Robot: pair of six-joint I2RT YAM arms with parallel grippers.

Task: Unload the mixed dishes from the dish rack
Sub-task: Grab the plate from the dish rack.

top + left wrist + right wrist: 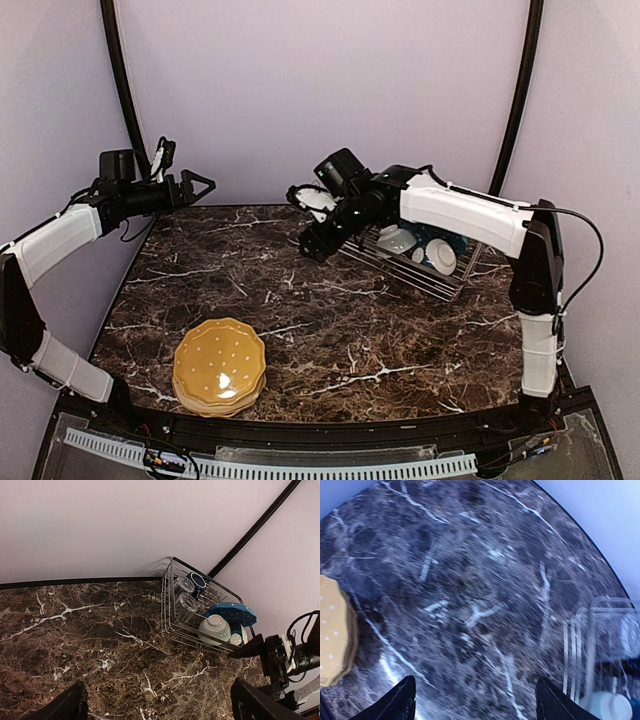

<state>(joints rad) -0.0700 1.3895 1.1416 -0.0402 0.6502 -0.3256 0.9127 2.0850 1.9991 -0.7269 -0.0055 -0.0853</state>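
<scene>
I should move my right gripper over the rack before lowering to the blue dotted plate's upper rim, which sticks up above the white bowl.
The silver wire dish rack stands at the back right of the table. In the left wrist view the rack holds a navy mug, two clear glass tumblers, a white bowl and a blue dotted plate. A mustard yellow plate lies at the front left, also at the left edge of the right wrist view. My right gripper is open and empty just left of the rack, above the table. My left gripper is open and empty, raised at the far left.
The dark marble table has a straight far edge against a pale wall. The yellow plate looks thick, as if it lies on another plate. The right arm's white link passes over the rack. A black frame pole rises behind the rack.
</scene>
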